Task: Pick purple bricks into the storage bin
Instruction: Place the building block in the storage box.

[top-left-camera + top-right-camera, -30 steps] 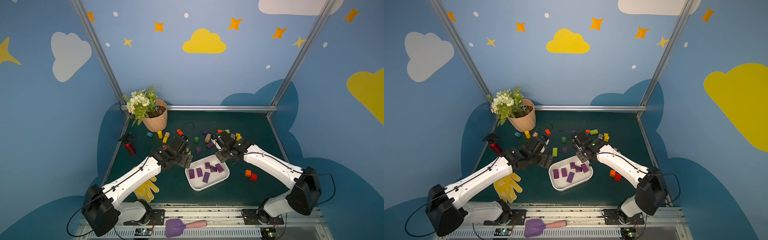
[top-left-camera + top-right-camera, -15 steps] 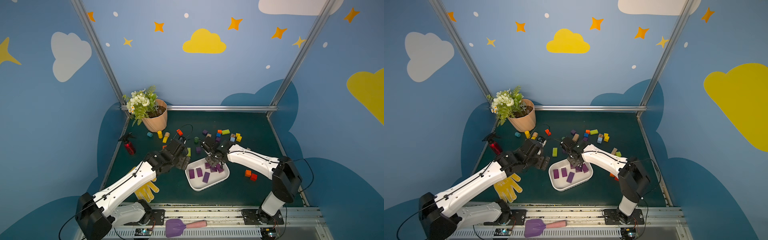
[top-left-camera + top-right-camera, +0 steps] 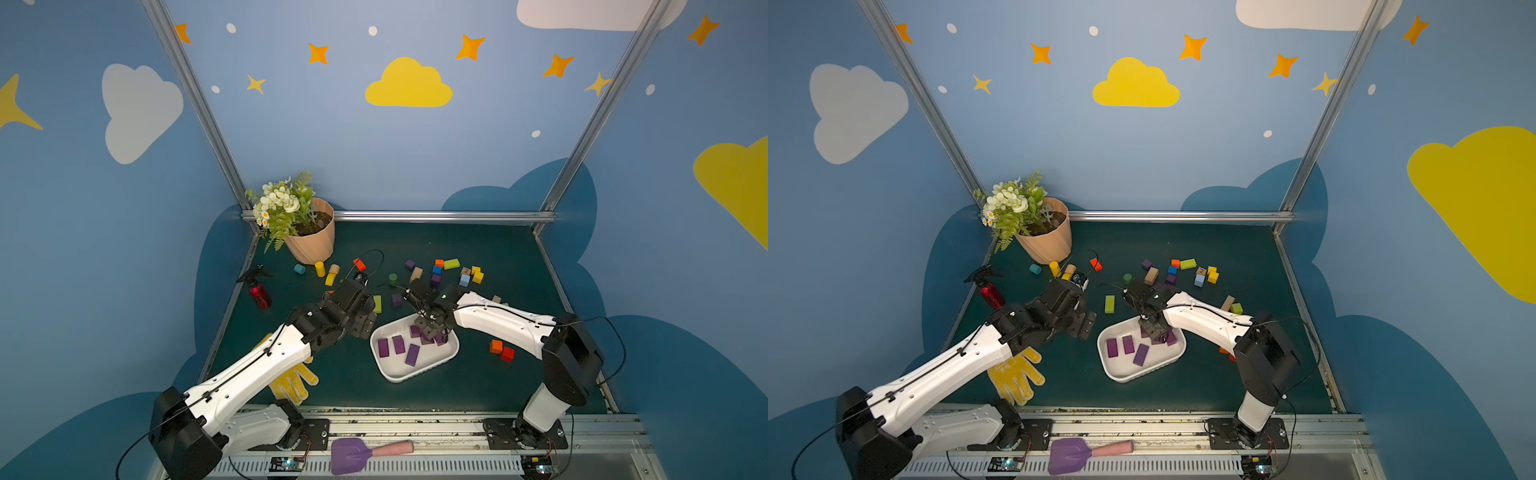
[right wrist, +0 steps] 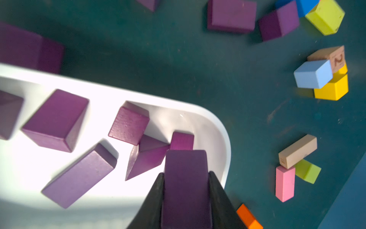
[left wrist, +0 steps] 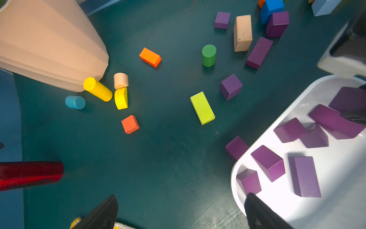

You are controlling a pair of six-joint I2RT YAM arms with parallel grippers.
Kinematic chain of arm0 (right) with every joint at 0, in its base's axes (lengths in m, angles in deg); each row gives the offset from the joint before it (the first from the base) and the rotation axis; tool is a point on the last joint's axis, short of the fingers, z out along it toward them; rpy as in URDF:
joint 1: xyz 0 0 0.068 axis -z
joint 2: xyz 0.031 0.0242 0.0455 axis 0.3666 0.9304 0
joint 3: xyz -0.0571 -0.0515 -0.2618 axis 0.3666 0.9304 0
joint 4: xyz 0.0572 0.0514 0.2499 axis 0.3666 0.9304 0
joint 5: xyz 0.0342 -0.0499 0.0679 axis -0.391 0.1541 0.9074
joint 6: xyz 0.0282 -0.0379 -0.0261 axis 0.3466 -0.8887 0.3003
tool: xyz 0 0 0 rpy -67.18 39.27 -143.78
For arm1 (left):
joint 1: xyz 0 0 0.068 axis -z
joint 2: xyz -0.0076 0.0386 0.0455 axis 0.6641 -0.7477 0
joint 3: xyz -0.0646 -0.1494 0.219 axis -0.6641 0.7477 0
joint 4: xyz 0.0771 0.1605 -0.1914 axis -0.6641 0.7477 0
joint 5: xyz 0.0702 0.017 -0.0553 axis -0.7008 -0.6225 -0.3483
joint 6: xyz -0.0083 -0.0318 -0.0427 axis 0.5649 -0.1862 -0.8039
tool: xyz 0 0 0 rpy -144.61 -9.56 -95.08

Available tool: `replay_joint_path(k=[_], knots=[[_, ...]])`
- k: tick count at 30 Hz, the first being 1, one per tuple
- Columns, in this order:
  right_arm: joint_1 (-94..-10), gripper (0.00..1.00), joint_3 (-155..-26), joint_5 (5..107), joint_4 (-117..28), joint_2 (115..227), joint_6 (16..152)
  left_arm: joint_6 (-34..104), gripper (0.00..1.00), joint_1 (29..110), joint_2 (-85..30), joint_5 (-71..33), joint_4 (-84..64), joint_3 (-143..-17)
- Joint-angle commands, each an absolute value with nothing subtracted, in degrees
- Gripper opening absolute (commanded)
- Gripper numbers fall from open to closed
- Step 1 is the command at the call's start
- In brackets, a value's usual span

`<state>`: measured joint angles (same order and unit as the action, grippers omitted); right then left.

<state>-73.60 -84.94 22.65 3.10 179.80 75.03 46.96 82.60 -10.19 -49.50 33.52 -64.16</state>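
Note:
My right gripper is above the storage bin's far corner nearest the orange cubes, so it should go down into that corner and release the purple brick.
The storage bin is a shallow white tray at the table's front centre, seen in both top views. Several purple bricks lie in it. My right gripper is shut on an oblong purple brick just above the bin's far right corner. More purple bricks lie on the mat behind the bin, and one touches the bin's outer wall. My left gripper hangs open and empty just left of the bin.
Behind the bin lie loose coloured blocks, among them a lime block. Orange and red cubes lie at the right. A peach flowerpot, red spray bottle and yellow glove stand left. A purple scoop rests on the front rail.
My right gripper has carried the purple brick a short way further over the bin. The left arm has barely moved and stays open.

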Motion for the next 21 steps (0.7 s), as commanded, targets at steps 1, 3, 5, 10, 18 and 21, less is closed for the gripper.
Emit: replay_joint_path(k=[1, 3, 5, 10, 18, 21], knots=[[-74.1, 0.28, -83.7, 22.5, 3.7, 178.4, 76.5, 47.0, 1.0, 82.7, -9.7, -51.1, 34.0, -63.5], [-74.1, 0.28, -83.4, 22.5, 3.5, 178.5, 76.7, 47.0, 1.0, 82.8, -10.0, -51.0, 34.1, -63.6], [-74.1, 0.28, -83.1, 22.4, 3.4, 178.8, 76.6, 47.0, 1.0, 82.7, -10.3, -50.9, 34.2, -63.8], [-74.0, 0.28, -82.9, 22.1, 2.4, 180.0, 76.4, 47.0, 1.0, 82.7, -10.6, -51.4, 34.6, -63.9], [-74.1, 0.29, -82.4, 22.1, 0.3, 182.8, 76.6, 47.1, 1.0, 82.8, -11.0, -50.9, 34.0, -63.6], [-73.9, 0.29, -82.0, 22.1, -0.7, 183.7, 76.6, 47.1, 1.0, 82.7, -11.7, -51.0, 34.4, -63.9]])
